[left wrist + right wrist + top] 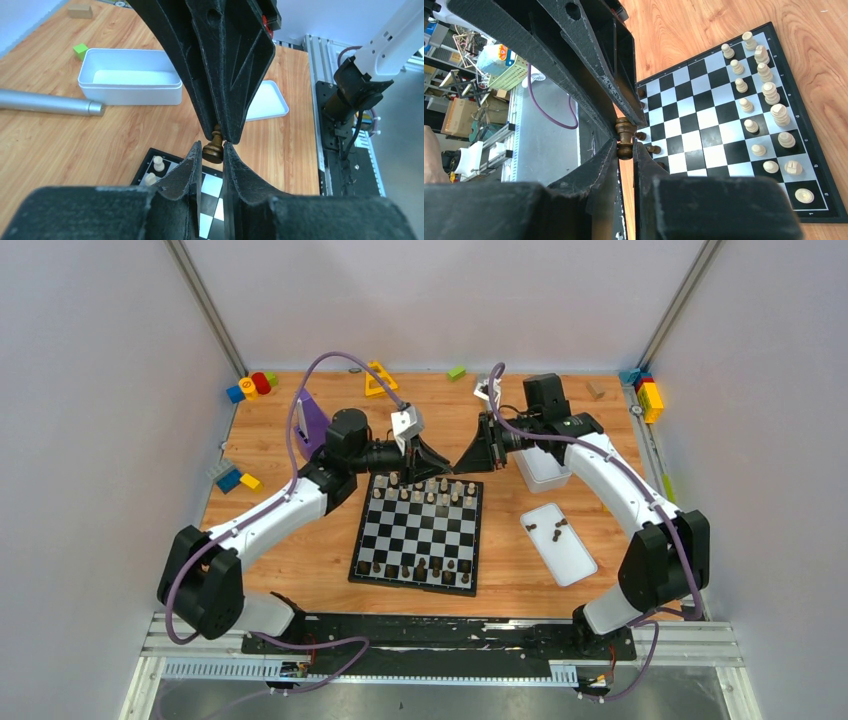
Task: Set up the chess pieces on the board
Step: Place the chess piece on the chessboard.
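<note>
The dark pieces' front row is incomplete, so my right gripper should next move back and lower over the empty square (407, 559) beside it to release there.
My left gripper (440, 462) and right gripper (462, 460) meet tip to tip above the far edge of the board (420, 532). Both are shut on one dark brown chess piece (214, 146). In the left wrist view the left gripper (213, 151) clamps its base and the right gripper (220, 134) pinches its head. The piece also shows in the right wrist view (625, 137). Cream pieces (430, 490) fill the far two rows. Dark pieces (420, 568) stand on the near rows.
A flat white tray (572, 558) right of the board holds three dark pieces (557, 530). A deeper white bin (540, 472) sits under the right arm. Toy blocks (250, 385) lie along the far edge and in both far corners, with a purple object (312, 420) at the left.
</note>
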Robot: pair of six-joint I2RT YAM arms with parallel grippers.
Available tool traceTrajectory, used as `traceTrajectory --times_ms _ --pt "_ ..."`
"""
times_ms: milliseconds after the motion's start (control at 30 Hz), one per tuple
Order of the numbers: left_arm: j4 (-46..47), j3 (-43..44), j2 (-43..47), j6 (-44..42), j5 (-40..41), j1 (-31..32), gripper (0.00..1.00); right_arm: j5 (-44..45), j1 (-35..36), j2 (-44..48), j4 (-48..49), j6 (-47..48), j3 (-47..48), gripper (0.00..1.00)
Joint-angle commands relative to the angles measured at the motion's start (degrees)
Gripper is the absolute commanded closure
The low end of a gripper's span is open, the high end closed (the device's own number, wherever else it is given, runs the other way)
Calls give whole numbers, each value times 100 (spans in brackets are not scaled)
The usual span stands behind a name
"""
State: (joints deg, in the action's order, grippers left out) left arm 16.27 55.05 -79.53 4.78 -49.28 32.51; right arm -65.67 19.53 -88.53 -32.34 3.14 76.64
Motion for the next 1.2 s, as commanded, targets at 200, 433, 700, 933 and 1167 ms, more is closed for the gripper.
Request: traceTrajectory --times_ms 200,433,700,933,1167 --pt "-1356 170 403 -1437 -267 -19 38 176 16 292 -373 663 192 100" --pt "-2856 493 853 -2448 324 -437 13 1174 184 286 -1575 1708 423 100" --pt "-3580 453 1513 -2409 1172 -1649 1 3194 1325 -78 -2461 2370 685 99" --pt "-3928 736 1758 -1952 2043 -2766 0 4256 2442 -825 -2824 2525 1216 99" --pt "-4200 907 1726 -1314 2258 -4078 0 4926 3274 -2063 -3474 2680 2390 99"
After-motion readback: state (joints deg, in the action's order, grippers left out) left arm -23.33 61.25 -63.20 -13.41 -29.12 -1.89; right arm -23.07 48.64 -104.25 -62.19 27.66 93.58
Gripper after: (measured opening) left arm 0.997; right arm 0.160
